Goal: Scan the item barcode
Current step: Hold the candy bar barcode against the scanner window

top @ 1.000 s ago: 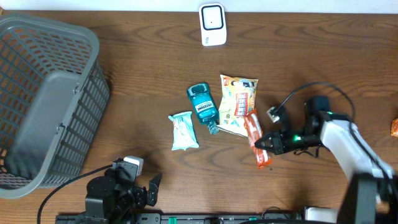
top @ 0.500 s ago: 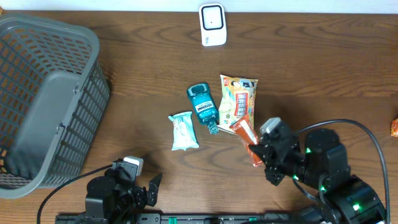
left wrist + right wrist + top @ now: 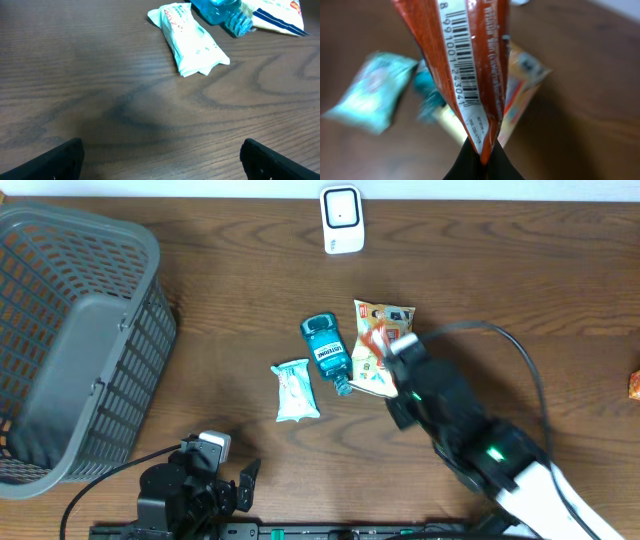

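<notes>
I will next move my right gripper outward over the scanner [image 3: 342, 219], then down to release beside the small orange item, because that item is to its right in the overhead view.
My right gripper [image 3: 482, 159] is shut on the bottom edge of an orange-red snack packet [image 3: 470, 55], which stands upright in the right wrist view. The white strip with its barcode [image 3: 458, 65] faces that camera. Overhead, the right arm rises high over the middle of the table, and only a bit of the orange packet [image 3: 374, 340] shows at the right gripper [image 3: 388, 348], above the yellow bag. The white scanner [image 3: 342, 219] stands at the table's far edge. My left gripper [image 3: 162, 162] rests low at the near edge, open and holding nothing.
A teal mouthwash bottle [image 3: 324, 350], a pale teal wipes packet [image 3: 295, 390] and a yellow snack bag [image 3: 385, 320] lie mid-table. A grey plastic basket [image 3: 70, 340] fills the left side. A small orange item [image 3: 634, 385] sits at the right edge.
The right arm has lifted the orange packet off the table and swung it up and left, over the yellow bag. The left arm has not moved.
</notes>
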Robot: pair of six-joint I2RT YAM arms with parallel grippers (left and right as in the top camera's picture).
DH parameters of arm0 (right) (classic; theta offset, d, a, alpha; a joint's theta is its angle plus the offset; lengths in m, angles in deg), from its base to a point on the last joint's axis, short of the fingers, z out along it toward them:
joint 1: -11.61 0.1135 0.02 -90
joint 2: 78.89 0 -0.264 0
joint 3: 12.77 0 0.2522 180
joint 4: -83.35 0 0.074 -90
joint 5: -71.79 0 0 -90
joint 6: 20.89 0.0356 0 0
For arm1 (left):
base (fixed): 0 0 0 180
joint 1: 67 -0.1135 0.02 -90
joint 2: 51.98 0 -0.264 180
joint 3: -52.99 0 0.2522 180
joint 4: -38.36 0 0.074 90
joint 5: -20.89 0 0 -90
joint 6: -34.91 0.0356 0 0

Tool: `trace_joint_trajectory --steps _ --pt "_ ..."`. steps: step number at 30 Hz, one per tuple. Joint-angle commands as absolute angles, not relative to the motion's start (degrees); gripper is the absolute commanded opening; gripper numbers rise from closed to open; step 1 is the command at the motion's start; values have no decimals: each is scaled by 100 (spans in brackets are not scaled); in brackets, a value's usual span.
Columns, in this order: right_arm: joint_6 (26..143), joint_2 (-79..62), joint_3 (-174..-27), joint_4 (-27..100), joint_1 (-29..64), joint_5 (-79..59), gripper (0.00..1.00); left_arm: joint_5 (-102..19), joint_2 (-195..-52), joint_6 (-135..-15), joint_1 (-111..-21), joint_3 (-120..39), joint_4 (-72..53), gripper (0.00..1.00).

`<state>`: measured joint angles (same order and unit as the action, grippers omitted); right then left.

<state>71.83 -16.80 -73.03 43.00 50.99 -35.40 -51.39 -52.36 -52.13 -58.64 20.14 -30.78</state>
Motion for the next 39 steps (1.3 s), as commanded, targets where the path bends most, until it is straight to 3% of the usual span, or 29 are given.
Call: trace_joint_trajectory --steps 1,4,7,12,26,29,39 --pt "6877 -682 -7393 5050 5147 -5583 1 -5113 -5232 -5220 -5859 2005 -3156 99" --pt "6029 97 -7565 6106 5147 -6276 1 -5113 -5232 -5220 -5861 2005 -3156 99" --pt "4377 1135 -7930 7819 5018 -6899 1 -5113 -5232 -5220 -5859 2005 -3156 99" --pt "2663 2566 -8781 10022 4548 -6995 1 -5113 -5232 -5220 -5859 2005 -3156 99" --pt "565 6457 -13397 10077 3881 -6416 1 -5113 -5232 -5220 -5861 2005 -3156 99" --pt "-204 7032 -13906 10068 3938 -6460 1 -5113 -5232 -5220 -5861 2005 -3156 99" --pt "-770 7152 -13926 9716 3977 -6451 1 -5113 -5232 -5220 -5861 2005 -3156 99"
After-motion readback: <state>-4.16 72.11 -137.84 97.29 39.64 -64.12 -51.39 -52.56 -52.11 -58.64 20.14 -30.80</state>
